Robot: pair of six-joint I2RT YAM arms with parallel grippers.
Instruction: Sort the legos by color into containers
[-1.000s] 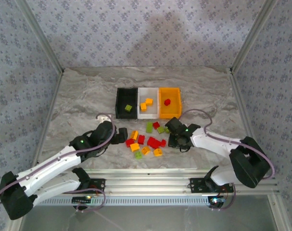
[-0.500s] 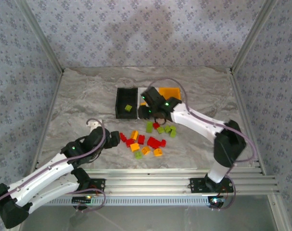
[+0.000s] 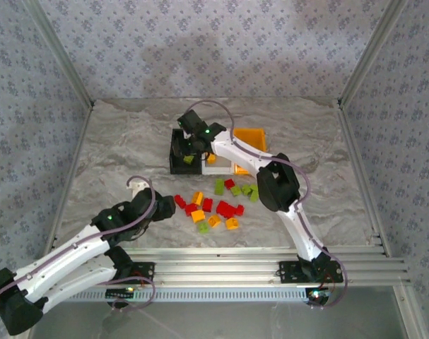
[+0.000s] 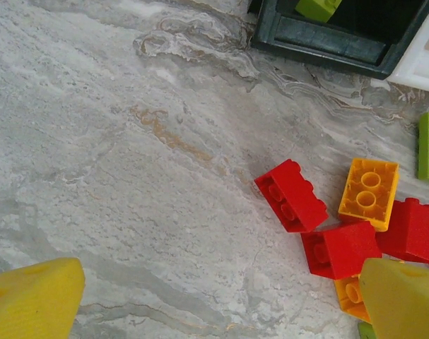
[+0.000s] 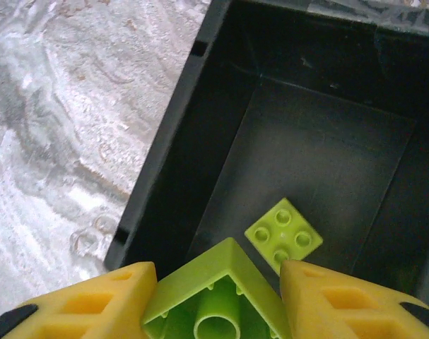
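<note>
I will move my left gripper outward toward the pile of legos next, then down over the nearest red lego (image 3: 179, 201) (image 4: 292, 197), because it lies at the edge of the pile beside bare marble.
Over the black bin (image 3: 173, 159) hangs my right gripper (image 5: 218, 305), shut on a light green lego (image 5: 225, 293) seen from its hollow underside. Another green lego (image 5: 285, 234) lies on the bin's floor below. Loose red, orange-yellow and green legos (image 3: 215, 205) lie scattered in front of the bins. My left gripper (image 4: 214, 304) stands open low over bare table, left of the pile; a red lego (image 4: 290, 195) and an orange-yellow lego (image 4: 368, 192) lie just ahead of it. The orange-yellow bin (image 3: 249, 131) sits at the right of the row.
The white bin (image 4: 427, 62) stands between the black and orange-yellow ones, partly covered by the right arm (image 3: 232, 150), which reaches across the bin row. Bare marble lies left of the pile. Metal frame posts and patterned walls close in the table.
My right arm has swung from the pile up and left across the bins to above the black bin, carrying the green lego. The left arm drew back from the pile, then held still.
</note>
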